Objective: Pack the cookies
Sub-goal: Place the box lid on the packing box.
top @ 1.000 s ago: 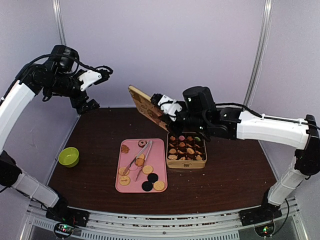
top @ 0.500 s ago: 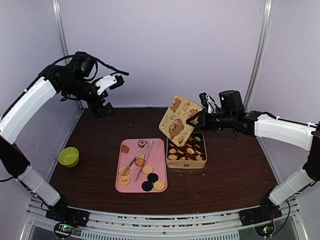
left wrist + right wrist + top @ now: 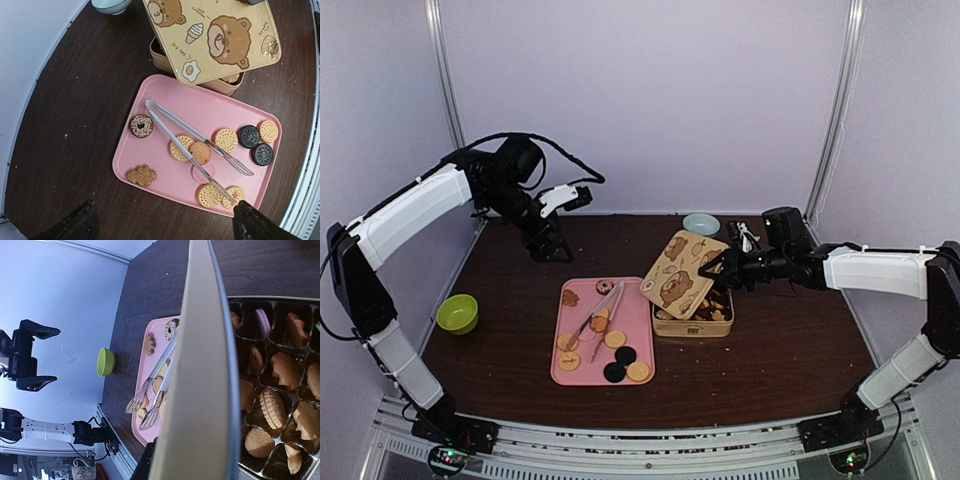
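Note:
The bear-printed lid will next be lowered flatter onto the gold tin's rim by my right gripper.
Several cookies (image 3: 603, 340) lie on a pink tray (image 3: 635, 300), tan rounds, two black ones and a dark doughnut-shaped one; the left wrist view shows them too (image 3: 226, 139). More cookies (image 3: 272, 412) fill the gold tin (image 3: 700, 325). My right gripper (image 3: 722, 264) is shut on the bear-printed lid (image 3: 678, 272), held tilted over the tin and covering most of it; the lid shows edge-on in the right wrist view (image 3: 200, 365). My left gripper (image 3: 566, 218) is open and empty, hovering behind the tray's far left; its fingertips (image 3: 75, 225) frame the tray's near edge.
Metal tongs (image 3: 600, 315) lie across the tray, also in the left wrist view (image 3: 195, 145). A green bowl (image 3: 457, 313) sits at the table's left edge. A small pale blue bowl (image 3: 701, 224) stands behind the tin. The wall runs along the back.
My right gripper has swung the lid right and down, from upright at the back to tilted over the tin. My left arm has moved right and lower, toward the tray.

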Available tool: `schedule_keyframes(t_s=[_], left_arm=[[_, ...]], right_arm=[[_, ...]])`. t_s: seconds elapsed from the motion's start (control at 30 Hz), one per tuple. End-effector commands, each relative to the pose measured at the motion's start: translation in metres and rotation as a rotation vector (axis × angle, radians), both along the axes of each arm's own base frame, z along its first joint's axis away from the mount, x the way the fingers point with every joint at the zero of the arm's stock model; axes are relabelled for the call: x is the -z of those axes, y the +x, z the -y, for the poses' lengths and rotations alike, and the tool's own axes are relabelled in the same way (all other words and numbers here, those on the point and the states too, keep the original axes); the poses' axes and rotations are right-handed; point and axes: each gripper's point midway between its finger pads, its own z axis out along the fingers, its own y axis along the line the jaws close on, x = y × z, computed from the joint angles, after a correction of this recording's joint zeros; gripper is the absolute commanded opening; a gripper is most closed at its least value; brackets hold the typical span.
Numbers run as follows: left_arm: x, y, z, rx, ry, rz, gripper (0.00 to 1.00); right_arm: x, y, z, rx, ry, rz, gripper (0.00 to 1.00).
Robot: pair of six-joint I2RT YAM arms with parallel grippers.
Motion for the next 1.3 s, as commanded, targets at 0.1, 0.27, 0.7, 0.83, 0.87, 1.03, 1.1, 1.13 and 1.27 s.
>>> schedule_keyframes(t_s=[0.1,0.27,0.7,0.83,0.87,1.03,1.1,1.13,1.27], left_arm=[[0.006,-0.008,0.013,0.061,-0.029,-0.017,0.98],[0.014,-0.011,0.012,0.069,-0.019,-0.031,0.98],[0.027,-0.018,0.017,0.112,-0.032,-0.077,0.97],[0.034,-0.018,0.02,0.12,-0.029,-0.098,0.96],[0.035,-0.018,0.02,0.12,-0.028,-0.101,0.96],[0.035,-0.016,0.022,0.12,-0.031,-0.097,0.97],[0.035,-0.017,0.023,0.123,-0.034,-0.098,0.98],[0.034,-0.017,0.023,0.123,-0.035,-0.098,0.98],[0.035,-0.017,0.023,0.123,-0.031,-0.097,0.98]], right_arm=[[0.019,0.008,0.008,0.064,0.042,-0.034,0.04],[0.043,0.008,0.022,0.119,0.019,-0.07,0.06],[0.069,0.014,0.037,0.184,0.05,-0.137,0.24],[0.074,0.01,0.037,0.183,0.061,-0.155,0.27],[0.075,0.009,0.037,0.183,0.061,-0.159,0.28],[0.08,0.004,0.039,0.175,0.056,-0.171,0.43],[0.08,0.004,0.04,0.174,0.046,-0.168,0.47],[0.079,0.004,0.041,0.175,0.04,-0.167,0.48],[0.077,0.004,0.044,0.177,0.02,-0.16,0.57]])
